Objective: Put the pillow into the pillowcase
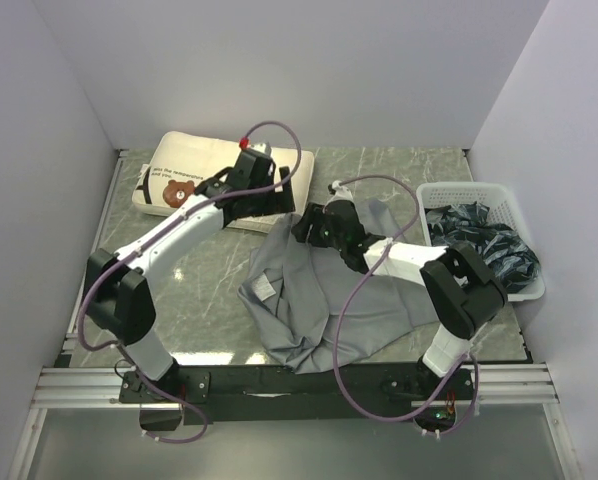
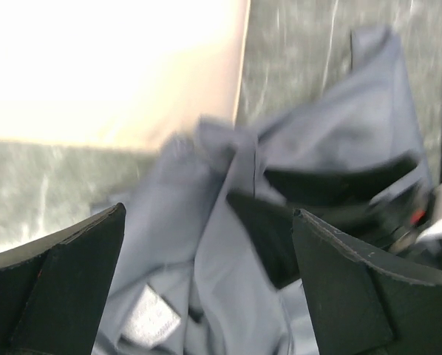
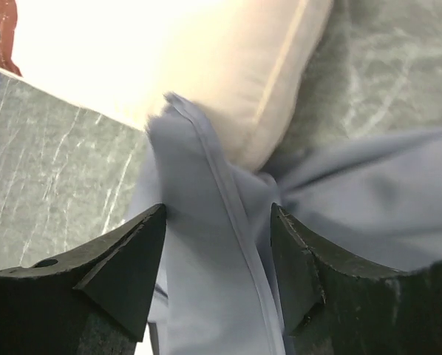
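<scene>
My left gripper should move outward and down onto the pillow's near corner beside the pillowcase's raised fold, because that end of the pillow is still bare outside the grey pillowcase.
The cream-white pillow with the brown bear face lies at the back left of the table. The grey pillowcase lies crumpled in the middle, with its far edge bunched up against the pillow's right end. My left gripper hangs open and empty over that far edge, and its view shows the white tag between my fingers. My right gripper sits just right of it. Its fingers stand partly apart astride a raised hemmed fold of the pillowcase, beside the pillow corner.
A white slatted basket holding dark blue cloth stands at the right edge. White walls enclose the table on three sides. Purple cables loop above both arms.
</scene>
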You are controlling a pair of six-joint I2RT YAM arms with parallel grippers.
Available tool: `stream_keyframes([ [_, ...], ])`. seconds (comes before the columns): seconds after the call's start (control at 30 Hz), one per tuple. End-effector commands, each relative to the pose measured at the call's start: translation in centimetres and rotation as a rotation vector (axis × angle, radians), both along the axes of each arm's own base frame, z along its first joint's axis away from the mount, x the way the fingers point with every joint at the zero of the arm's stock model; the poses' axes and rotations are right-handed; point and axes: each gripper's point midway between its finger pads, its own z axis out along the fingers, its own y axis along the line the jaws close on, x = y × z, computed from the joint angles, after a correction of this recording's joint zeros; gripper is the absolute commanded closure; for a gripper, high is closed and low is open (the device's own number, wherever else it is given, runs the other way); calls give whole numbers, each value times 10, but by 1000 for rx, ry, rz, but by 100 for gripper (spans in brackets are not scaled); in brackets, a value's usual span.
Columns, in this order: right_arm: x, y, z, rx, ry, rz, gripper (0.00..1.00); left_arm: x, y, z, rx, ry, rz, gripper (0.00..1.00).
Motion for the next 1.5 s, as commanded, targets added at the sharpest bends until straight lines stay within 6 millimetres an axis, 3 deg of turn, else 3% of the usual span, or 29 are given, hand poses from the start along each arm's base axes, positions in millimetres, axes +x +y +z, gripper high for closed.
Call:
stream_keyframes([
  [0.0,19,2,8,-15,-16,11,36,41,10,12,58,-53,56,1],
  [0.07,19,-8,4,-7,-7,-9,40,59,5,22,60,-83,55,0],
  [0.1,18,-12,2,-8,-2,-18,43,68,3,5,104,-68,36,0],
  [0.17,10,-20,-7,7,24,-17,57,87,-3,15,131,-109,27,1],
  [0.2,4,-27,-15,10,45,-13,65,95,-7,-6,188,-94,-6,1],
  [0.23,3,-28,-14,27,49,-16,74,105,-6,-1,227,-122,9,1],
  [0.27,0,-30,-16,33,59,-16,83,112,-6,-24,286,-101,2,1],
  [0.3,-8,-34,-24,36,80,-13,87,117,-10,-25,337,-125,-22,1],
  [0.47,-21,-37,-27,64,103,-7,92,135,-12,-80,507,-126,-16,1],
  [0.63,-23,-34,-32,65,128,9,93,147,10,-107,645,-131,123,4],
  [0.67,-23,-33,-32,63,129,12,93,149,17,-114,676,-125,151,13],
  [0.7,-21,-32,-30,62,126,12,93,150,32,-113,712,-125,216,29],
  [0.73,-21,-32,-30,60,126,15,93,150,42,-113,726,-118,252,71],
  [0.8,-20,-33,-29,55,126,10,93,151,69,-108,672,-70,331,99],
  [0.83,-19,-32,-29,54,128,10,93,152,77,-86,625,-88,362,99],
  [0.87,-17,-30,-25,55,119,16,93,149,95,-87,616,-70,383,99],
  [0.9,-16,-30,-25,51,126,15,93,151,98,-77,568,-86,385,99],
  [0.93,-14,-29,-23,50,123,13,93,149,104,-47,527,-124,403,99],
  [1.0,-8,-27,-20,40,127,13,93,140,121,-32,503,-106,428,99],
  [1.03,-5,-25,-19,37,128,14,93,136,126,-8,464,-133,445,99],
  [1.1,4,-21,-14,27,126,9,94,125,134,5,441,-131,453,99],
  [1.13,8,-21,-10,24,122,5,94,118,137,25,415,-156,459,99],
  [1.23,21,-14,3,27,110,7,94,92,142,43,374,-141,457,99],
  [1.3,29,-9,16,40,98,11,94,71,148,34,388,-100,447,99],
  [1.33,31,-7,20,41,93,12,94,56,148,49,357,-123,445,99],
  [1.37,35,-6,29,43,81,13,94,40,151,31,381,-87,419,99],
  [1.4,36,-5,31,39,81,16,94,28,153,32,379,-88,412,99],
  [1.43,37,-4,34,36,77,19,94,12,154,47,343,-121,413,99],
  [1.47,41,-4,41,38,63,21,93,-2,153,30,338,-88,375,99],
])
